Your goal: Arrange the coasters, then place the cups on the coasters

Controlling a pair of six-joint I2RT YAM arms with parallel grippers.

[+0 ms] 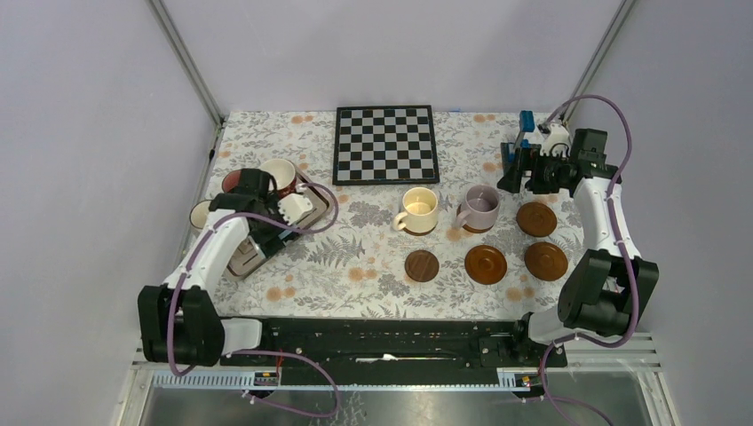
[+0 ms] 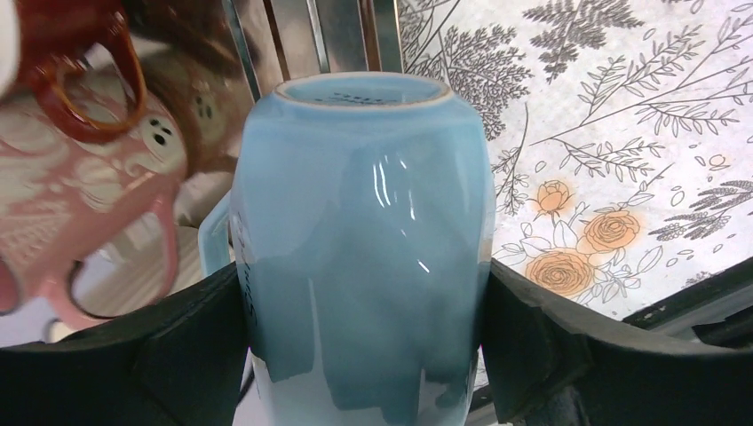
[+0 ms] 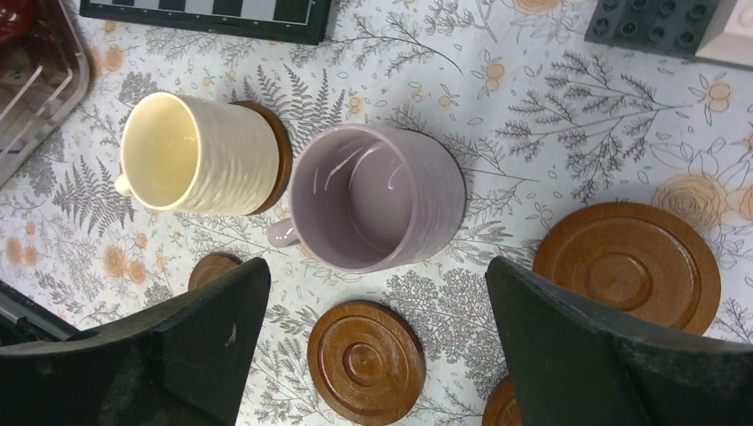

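Observation:
The bare coasters lie far from the tray [image 2: 328, 35], so my right gripper will next swing left in the top view and turn onto the light blue cup's handle.
My left gripper [image 2: 364, 306] is shut on a light blue cup [image 2: 364, 177], one finger on each side, over the metal tray [image 2: 328, 35]. A pink cup [image 2: 80, 204] and a dark red cup [image 2: 62, 44] sit close on its left. Out on the table, a cream-yellow cup [image 1: 419, 210] and a lilac cup [image 1: 479, 209] each stand on a coaster. Bare coasters lie at the front: a small dark coaster [image 1: 423, 265], a second coaster [image 1: 486, 264] and a third coaster [image 1: 545, 260], with another coaster [image 1: 536, 218] behind. My right gripper [image 3: 377, 288] hangs open above the lilac cup [image 3: 377, 195] and a bare coaster [image 3: 364, 359].
A chessboard [image 1: 385, 144] lies at the back centre. Blue and black blocks [image 1: 524, 133] stand at the back right beside my right wrist. The tray [image 1: 321, 206] at the left holds more cups, among them a dark red cup [image 1: 235, 182] next to my left arm.

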